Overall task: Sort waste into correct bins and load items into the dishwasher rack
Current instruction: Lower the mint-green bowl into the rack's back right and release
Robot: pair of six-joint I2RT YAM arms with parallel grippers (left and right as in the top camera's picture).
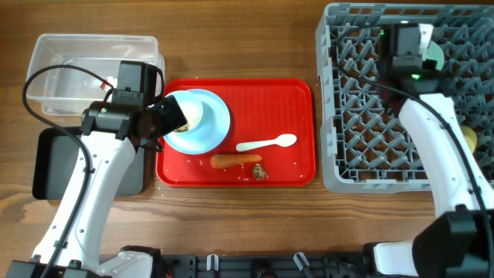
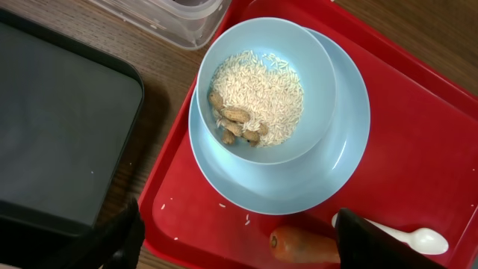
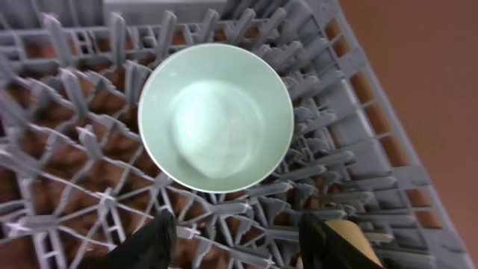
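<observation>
The right gripper will turn and lower to the right in the overhead view next, because the mint-green bowl's rim (image 1: 439,65) (image 3: 251,184) lies beyond the right gripper's fingers.
A pale blue bowl (image 2: 261,82) of rice-like crumbs (image 2: 261,97) and brown food scraps (image 2: 235,123) sits on the light-blue plate (image 2: 328,161) on the red tray (image 1: 289,108). My left gripper (image 2: 235,250) is open and empty above the tray's left edge, beside the pale blue bowl, with the orange carrot (image 2: 302,245) lying on the tray. The white spoon (image 1: 268,143) lies on the tray, with more scraps (image 1: 258,173) by the carrot (image 1: 234,161). My right gripper (image 3: 235,239) is open above the grey rack (image 1: 370,147), just clear of the mint-green bowl (image 3: 216,116). A yellow cup (image 3: 351,235) sits beside it.
The clear tub (image 1: 77,66) stands at the back left, with a wrapper partly showing inside it. The black tray (image 2: 60,119) lies just in front of the tub, left of the red tray. Bare wooden table (image 1: 255,38) surrounds them.
</observation>
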